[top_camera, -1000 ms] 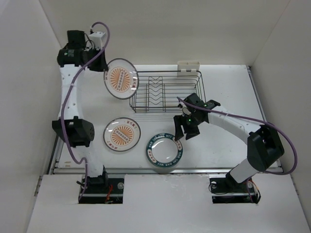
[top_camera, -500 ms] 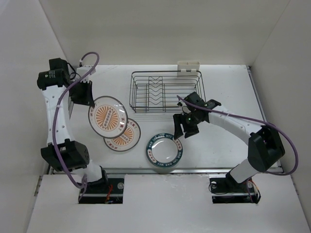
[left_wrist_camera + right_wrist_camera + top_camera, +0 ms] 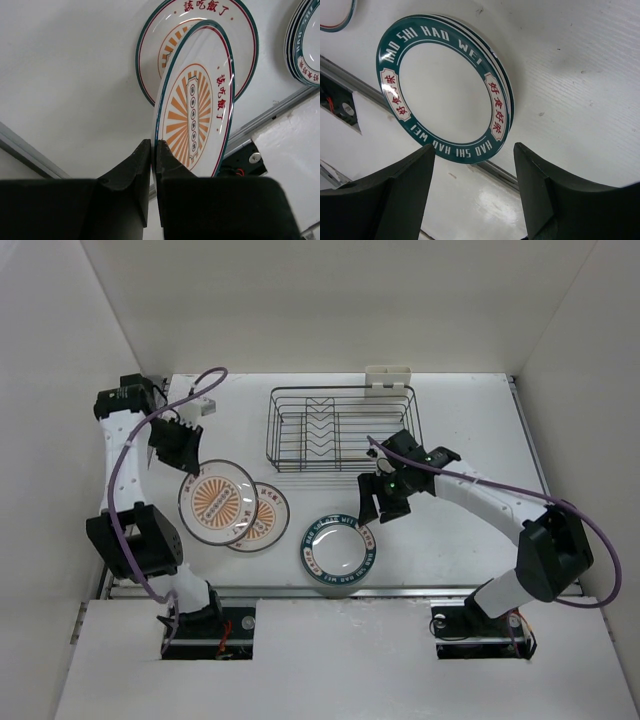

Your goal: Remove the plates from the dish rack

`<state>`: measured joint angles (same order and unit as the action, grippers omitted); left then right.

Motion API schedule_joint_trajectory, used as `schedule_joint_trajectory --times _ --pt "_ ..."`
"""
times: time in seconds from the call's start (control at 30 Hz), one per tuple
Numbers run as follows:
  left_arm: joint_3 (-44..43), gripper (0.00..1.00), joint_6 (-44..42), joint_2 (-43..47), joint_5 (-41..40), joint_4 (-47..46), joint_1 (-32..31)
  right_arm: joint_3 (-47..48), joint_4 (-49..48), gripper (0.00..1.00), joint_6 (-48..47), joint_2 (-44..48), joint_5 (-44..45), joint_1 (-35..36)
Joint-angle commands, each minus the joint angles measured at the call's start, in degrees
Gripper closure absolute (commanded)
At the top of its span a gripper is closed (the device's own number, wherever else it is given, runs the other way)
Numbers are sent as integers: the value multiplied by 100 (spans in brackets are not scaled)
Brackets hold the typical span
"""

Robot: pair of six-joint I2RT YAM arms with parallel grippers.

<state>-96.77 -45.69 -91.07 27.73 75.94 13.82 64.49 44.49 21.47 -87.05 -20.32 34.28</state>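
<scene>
The held plate overlaps only the side of the lying sunburst plate, so the left gripper needs to shift toward that plate next and lower the tilted plate onto it.
The dish rack (image 3: 340,428) stands at the back centre with no plates showing in it. My left gripper (image 3: 183,448) is shut on the rim of a sunburst plate (image 3: 215,502), which it holds tilted and partly over a second sunburst plate (image 3: 266,520) lying on the table. In the left wrist view the held plate (image 3: 195,110) stands edge-up between the jaws of the left gripper (image 3: 154,147), with the lying plate (image 3: 150,65) behind it. A stack of teal-rimmed plates (image 3: 337,547) lies at the front centre. My right gripper (image 3: 383,502) is open and empty just above and right of the stack (image 3: 442,85).
A cream holder (image 3: 387,377) hangs on the rack's far edge. White walls close in the table on the left, right and back. The table's front edge rail (image 3: 420,590) runs just below the teal stack. The teal stack also shows at the right edge of the left wrist view (image 3: 305,45).
My left arm has carried the sunburst plate from beside the rack's left end down and left, to low over the lying sunburst plate. The right arm has barely moved.
</scene>
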Motion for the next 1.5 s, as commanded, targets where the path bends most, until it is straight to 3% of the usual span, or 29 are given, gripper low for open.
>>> schedule_joint_trajectory --times 0.0,0.37,0.57,0.77,0.9,1.2,1.47 --pt "219 100 -397 -244 418 1179 -186 -33 -301 30 103 249 10 79" --pt "220 100 112 -1185 515 791 -556 73 -301 30 103 197 63 79" --pt "659 99 772 -1484 400 71 -635 73 -248 30 103 258 116 79" --pt "800 63 913 -1625 85 -9 -829 73 -195 30 103 258 168 79" --pt "800 56 1105 -1573 -205 -141 -908 73 -195 30 103 364 168 79" --pt "695 57 1958 -932 -1137 -817 -908 73 -142 30 260 749 405 79" --pt "826 57 2293 -351 -1393 -941 -908 73 -81 30 427 1172 748 79"
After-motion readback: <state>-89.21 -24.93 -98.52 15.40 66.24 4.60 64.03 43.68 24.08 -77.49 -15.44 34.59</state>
